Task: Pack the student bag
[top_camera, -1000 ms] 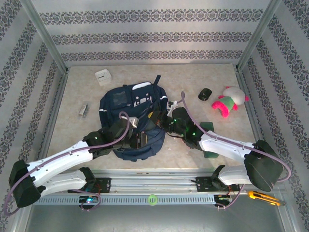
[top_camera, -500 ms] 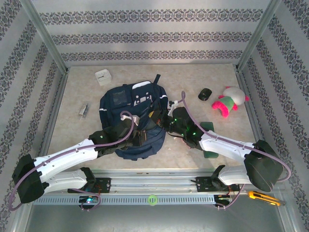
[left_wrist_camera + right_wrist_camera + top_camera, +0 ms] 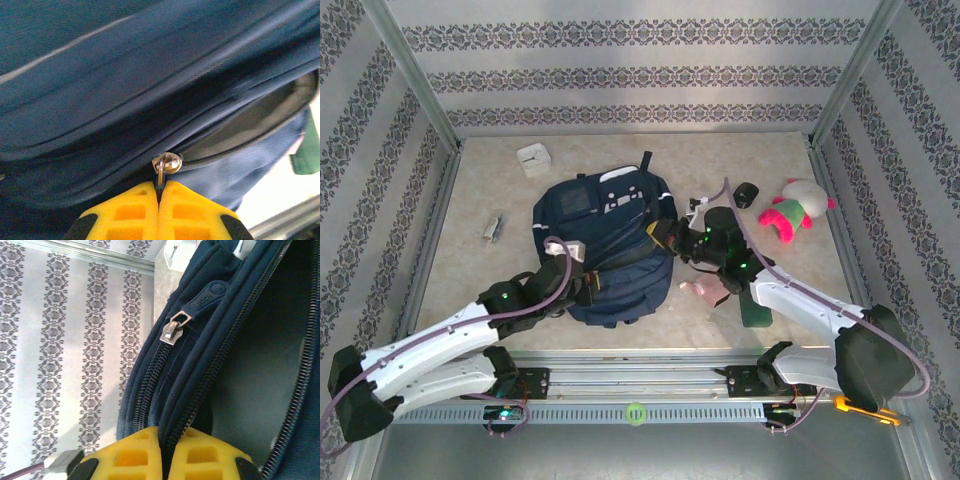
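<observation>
The left gripper will next move outward to the bag's edge by the small metal item [image 3: 539,238] and release the zipper pull there, as that edge lies farther outward than the gripper.
The student bag [image 3: 605,240], a navy backpack, lies flat in the middle of the table with its zip partly undone. My left gripper [image 3: 588,285] is at the bag's left side. In the left wrist view it [image 3: 160,186] is shut on the dark pull tab hanging from the silver zip slider [image 3: 167,163], beside the grey-lined opening [image 3: 260,117]. My right gripper [image 3: 665,233] is at the bag's right side. Its yellow fingers [image 3: 135,455] are shut on the bag's zip edge [image 3: 172,425], next to the open compartment [image 3: 260,370].
A white cube clock [image 3: 533,160] stands behind the bag. A black mouse [image 3: 745,195] and a pink-and-white plush toy [image 3: 795,212] lie to the right. A small metal item [image 3: 492,228] lies left. A green item [image 3: 755,310] and a pink item [image 3: 705,290] sit under the right arm.
The left gripper slid left, toward the bag's left side, closed on the zip pull. The right gripper drew the bag's edge to the right, uncovering a pink item.
</observation>
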You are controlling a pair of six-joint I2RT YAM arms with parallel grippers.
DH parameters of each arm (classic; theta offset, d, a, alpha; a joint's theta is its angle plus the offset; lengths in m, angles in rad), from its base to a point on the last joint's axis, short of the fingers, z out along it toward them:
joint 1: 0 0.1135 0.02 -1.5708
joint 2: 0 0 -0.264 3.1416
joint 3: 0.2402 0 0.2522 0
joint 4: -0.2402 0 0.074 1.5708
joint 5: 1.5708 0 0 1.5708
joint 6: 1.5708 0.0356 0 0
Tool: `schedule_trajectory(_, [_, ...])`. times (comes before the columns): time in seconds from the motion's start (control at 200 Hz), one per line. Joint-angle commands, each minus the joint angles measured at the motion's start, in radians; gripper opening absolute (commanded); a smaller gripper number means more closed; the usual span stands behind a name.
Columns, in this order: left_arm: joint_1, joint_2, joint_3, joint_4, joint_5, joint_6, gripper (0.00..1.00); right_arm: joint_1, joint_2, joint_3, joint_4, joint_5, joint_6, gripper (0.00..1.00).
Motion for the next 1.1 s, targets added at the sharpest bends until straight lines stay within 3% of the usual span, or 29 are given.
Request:
schedule_trajectory(0.0, [0.066,-0.068,-0.062,-0.133,-0.116,-0.01,0.0,-0.075,-0.045,0.016,0.053,-0.154,-0.016,0.0])
schedule_trajectory(0.205, [0.142,-0.138,-0.116,-0.034,-0.065,0.096,0.0,-0.16,-0.002,0.03,0.011,-0.315,-0.078,0.0])
schedule_trajectory(0.315, [0.149,-0.159,-0.128,0.085,0.021,0.189,0.0,-0.19,-0.018,0.058,-0.14,-0.317,-0.259,0.44])
schedule_trajectory(0.455, [0.152,-0.156,-0.101,0.16,0.107,0.276,0.0,-0.191,-0.136,0.113,-0.469,-0.15,-0.658,0.61])
schedule_trajectory(0.59, [0.153,-0.15,-0.071,0.181,0.158,0.336,0.0,-0.128,-0.219,0.164,-0.608,0.04,-0.938,0.69])
schedule_trajectory(0.72, [0.155,-0.148,-0.059,0.193,0.176,0.368,0.0,0.054,-0.165,0.242,-0.599,0.095,-1.196,0.7])
schedule_trajectory(0.894, [0.156,-0.14,-0.056,0.225,0.204,0.378,0.0,0.211,0.038,0.333,-0.592,0.004,-1.466,0.69])
schedule_trajectory(1.094, [0.158,-0.121,-0.039,0.251,0.241,0.387,0.0,0.262,0.227,0.396,-0.548,-0.133,-1.645,0.68])
